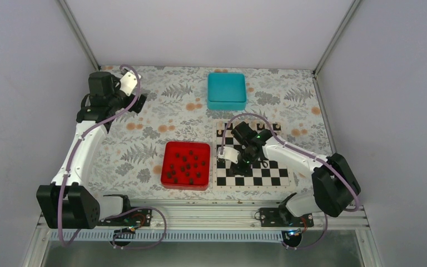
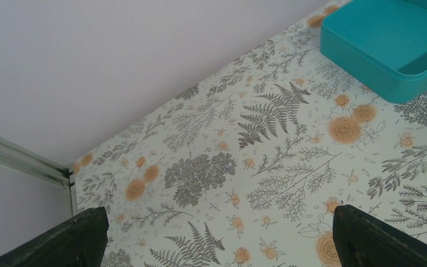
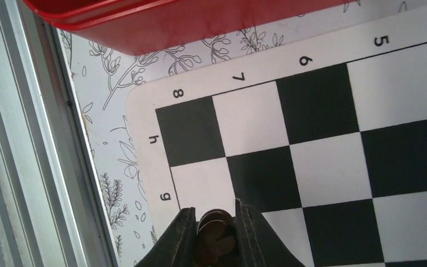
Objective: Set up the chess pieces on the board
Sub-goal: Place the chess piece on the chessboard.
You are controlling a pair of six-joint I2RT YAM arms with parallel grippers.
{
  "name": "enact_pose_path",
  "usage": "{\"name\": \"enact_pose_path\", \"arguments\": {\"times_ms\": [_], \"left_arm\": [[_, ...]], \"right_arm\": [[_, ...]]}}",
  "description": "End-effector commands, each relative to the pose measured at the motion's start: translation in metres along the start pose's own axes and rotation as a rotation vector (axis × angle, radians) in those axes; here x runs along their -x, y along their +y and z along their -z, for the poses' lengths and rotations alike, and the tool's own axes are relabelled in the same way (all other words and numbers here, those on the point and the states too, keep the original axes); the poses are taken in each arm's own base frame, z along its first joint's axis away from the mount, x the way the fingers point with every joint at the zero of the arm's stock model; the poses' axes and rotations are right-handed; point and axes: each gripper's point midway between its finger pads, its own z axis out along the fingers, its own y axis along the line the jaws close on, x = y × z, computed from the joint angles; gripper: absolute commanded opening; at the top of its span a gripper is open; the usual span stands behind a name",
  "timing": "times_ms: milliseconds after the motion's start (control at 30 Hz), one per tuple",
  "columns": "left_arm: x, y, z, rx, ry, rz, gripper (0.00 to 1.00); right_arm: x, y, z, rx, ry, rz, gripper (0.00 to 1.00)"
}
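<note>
My right gripper moves down next, easing back and toward the red tray (image 1: 167, 179), to release the piece on the light square beside the g label, which shows empty.
The board (image 1: 278, 177) lies at the front right of the table; its near-left corner with labels 8, h, g shows in the right wrist view (image 3: 322, 139). No pieces show on its visible squares. Several dark chess pieces (image 1: 187, 164) lie in the red tray (image 1: 167, 179). My right gripper (image 1: 247, 162) hovers over the board's left part, shut on a dark brown chess piece (image 3: 216, 236) above the g-row squares. My left gripper (image 1: 136, 103) is open and empty at the far left, over the bare floral cloth; its fingertips (image 2: 72, 239) frame the bottom of the left wrist view.
A teal square box (image 1: 227, 90) stands at the back centre; it also shows in the left wrist view (image 2: 367, 50). The red tray's wall (image 3: 200, 25) lies just left of the board. A metal rail (image 1: 200, 214) runs along the table's near edge.
</note>
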Motion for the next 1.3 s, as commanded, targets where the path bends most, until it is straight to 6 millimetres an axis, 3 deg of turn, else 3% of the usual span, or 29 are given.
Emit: {"name": "enact_pose_path", "arguments": {"times_ms": [0, 567, 867, 1267], "left_arm": [[-0.002, 0.001, -0.008, -0.004, -0.002, 0.014, 1.00], [-0.005, 0.003, -0.015, 0.001, 0.004, 0.013, 1.00], [-0.010, 0.003, -0.016, 0.008, 0.013, 0.009, 1.00], [-0.014, 0.001, -0.015, 0.008, 0.018, 0.005, 1.00]], "right_arm": [[0.002, 0.009, -0.008, 0.051, -0.012, 0.034, 0.06], [-0.006, 0.026, -0.033, 0.111, 0.036, 0.064, 0.05], [-0.001, 0.019, -0.037, 0.071, 0.030, 0.077, 0.04], [-0.014, 0.018, -0.046, 0.074, 0.079, 0.066, 0.04]]}}
